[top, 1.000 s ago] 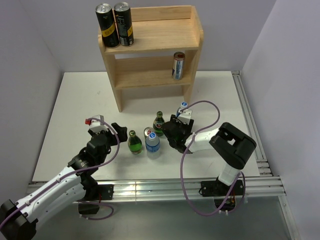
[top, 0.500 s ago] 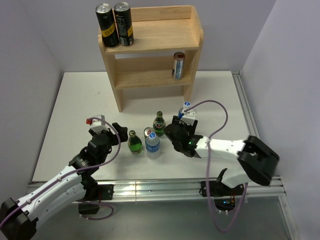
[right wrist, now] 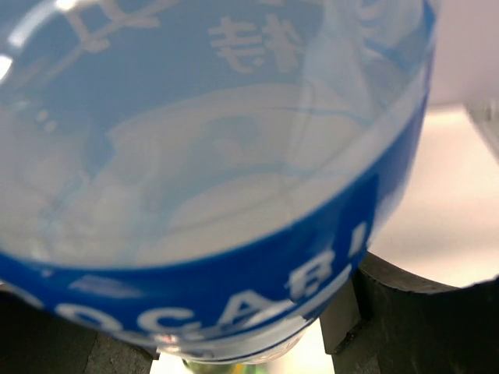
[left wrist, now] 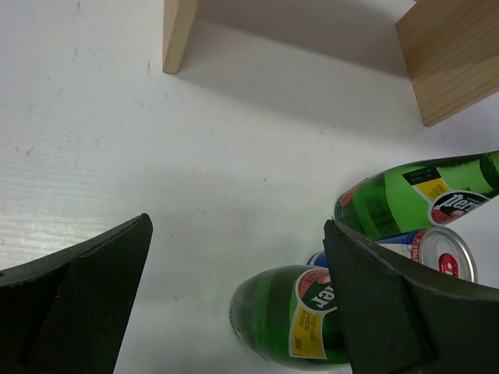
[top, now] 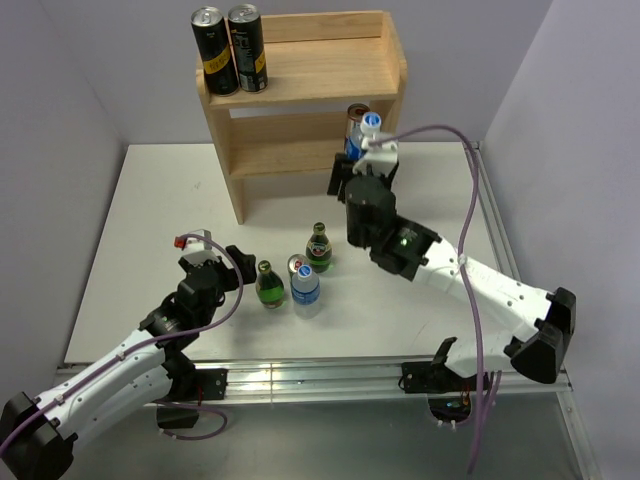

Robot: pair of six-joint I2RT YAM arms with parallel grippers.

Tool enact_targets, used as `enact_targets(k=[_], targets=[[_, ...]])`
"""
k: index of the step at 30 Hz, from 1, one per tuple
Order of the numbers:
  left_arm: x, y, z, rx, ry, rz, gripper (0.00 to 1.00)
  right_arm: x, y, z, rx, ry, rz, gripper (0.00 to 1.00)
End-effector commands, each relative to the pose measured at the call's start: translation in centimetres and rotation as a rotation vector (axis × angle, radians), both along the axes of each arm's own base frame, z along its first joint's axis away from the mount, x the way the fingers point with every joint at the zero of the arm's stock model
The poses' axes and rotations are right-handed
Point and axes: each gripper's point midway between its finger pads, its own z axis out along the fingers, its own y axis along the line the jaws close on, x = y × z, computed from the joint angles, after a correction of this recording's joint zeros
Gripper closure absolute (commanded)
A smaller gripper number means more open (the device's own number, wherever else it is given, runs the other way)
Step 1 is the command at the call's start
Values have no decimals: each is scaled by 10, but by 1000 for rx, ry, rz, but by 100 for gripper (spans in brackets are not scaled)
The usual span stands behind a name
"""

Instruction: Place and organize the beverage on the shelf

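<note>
I need to lift the clear bottle with my right gripper, then carry it outward onto the end of the shelf's top level, away from the black cans.
The light-wood shelf (top: 300,72) stands at the back with two black cans (top: 228,48) on its top tier and a silver can (top: 355,112) on the middle tier. My right gripper (top: 360,172) is shut on a clear bottle with a blue label and blue cap (top: 371,121), held up in front of the middle tier's right end; this bottle (right wrist: 218,156) fills the right wrist view. My left gripper (top: 226,262) is open just left of a green bottle (top: 267,284), which lies between the open jaws (left wrist: 300,315) in the left wrist view.
A second green bottle (top: 318,247), a blue can (top: 297,263) with a silver top and another blue-label bottle (top: 306,286) stand clustered mid-table. The shelf's legs (left wrist: 178,35) show ahead in the left wrist view. A metal rail (top: 500,240) runs along the table's right edge.
My right arm has lifted the blue-label bottle from the table beside the cluster and carried it back and up to the shelf's middle tier. The left arm has stayed still.
</note>
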Motion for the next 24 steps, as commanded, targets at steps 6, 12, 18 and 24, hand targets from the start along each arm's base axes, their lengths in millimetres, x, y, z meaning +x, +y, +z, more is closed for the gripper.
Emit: enact_targets(k=[6,12,18,24], targets=[[3,-4,12,-17,-43,-15,1,31,-11,161,-48,-235,-9,100],[3,-5,11,-12,-38,-19,1,49,-14,209,-37,-287,-6,100],[3,-6,11,-14,-39,-23,1,80,-25,229,-15,-305,-33,100],[3,-7,11,-9,-34,-28,1,109,-34,238,-2,-332,-57,100]])
